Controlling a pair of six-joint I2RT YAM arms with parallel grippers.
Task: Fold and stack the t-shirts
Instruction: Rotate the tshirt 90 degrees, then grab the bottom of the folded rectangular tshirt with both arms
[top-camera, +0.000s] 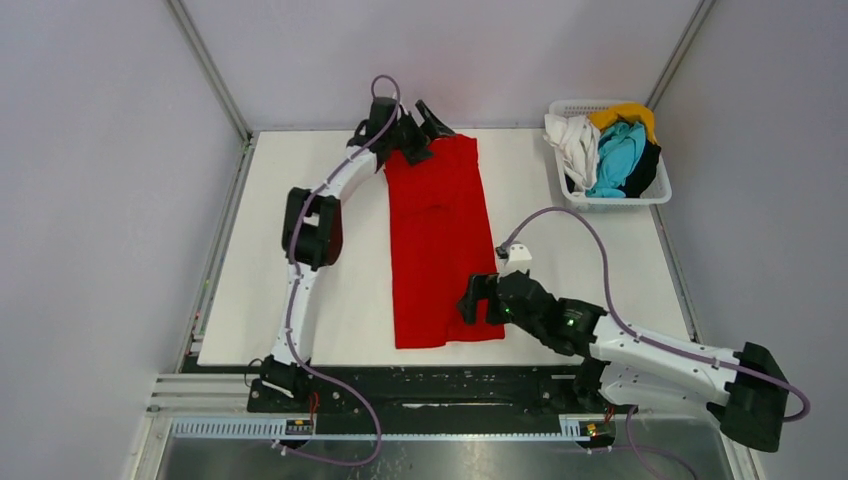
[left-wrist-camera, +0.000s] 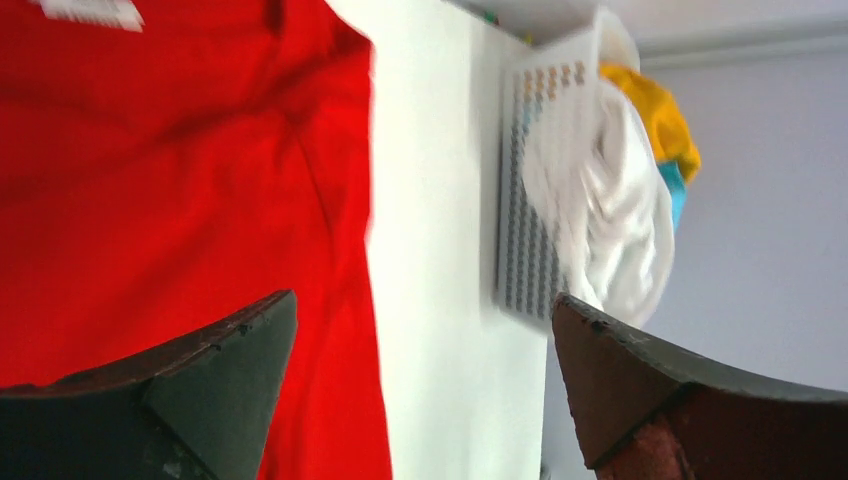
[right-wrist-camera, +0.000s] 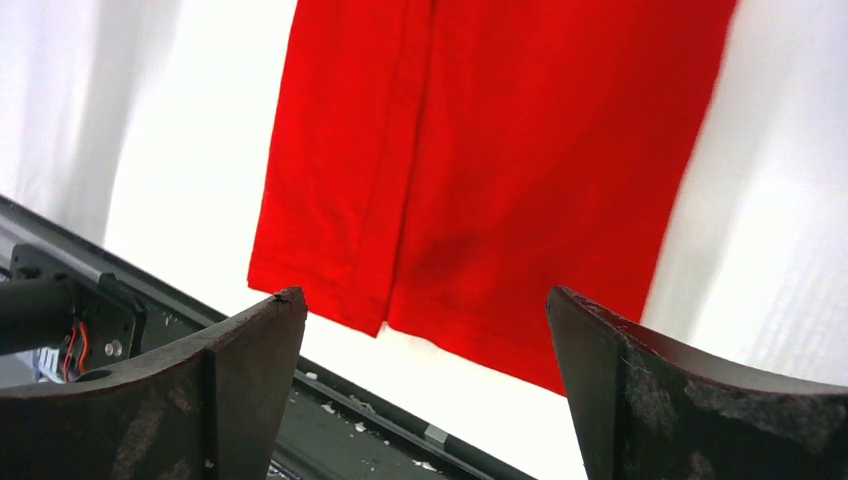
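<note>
The robot's left gripper will lift next, then come back and down onto the free corner of the shirt's hem, while the right gripper hovers by the other corner.
A large red t-shirt (top-camera: 440, 240) lies folded into a long strip down the middle of the white table; it also shows in the left wrist view (left-wrist-camera: 180, 180) and the right wrist view (right-wrist-camera: 490, 150). My left gripper (top-camera: 418, 128) is open and empty over the shirt's far end. My right gripper (top-camera: 478, 297) is open and empty over the shirt's near right corner. White (top-camera: 574, 145), yellow (top-camera: 625, 113), turquoise (top-camera: 615, 158) and black (top-camera: 645, 165) shirts are heaped in the basket.
The white lattice basket (top-camera: 640, 198) stands at the table's far right; it also shows in the left wrist view (left-wrist-camera: 530, 200). A black rail (top-camera: 430, 385) runs along the table's near edge. Grey walls close in the table.
</note>
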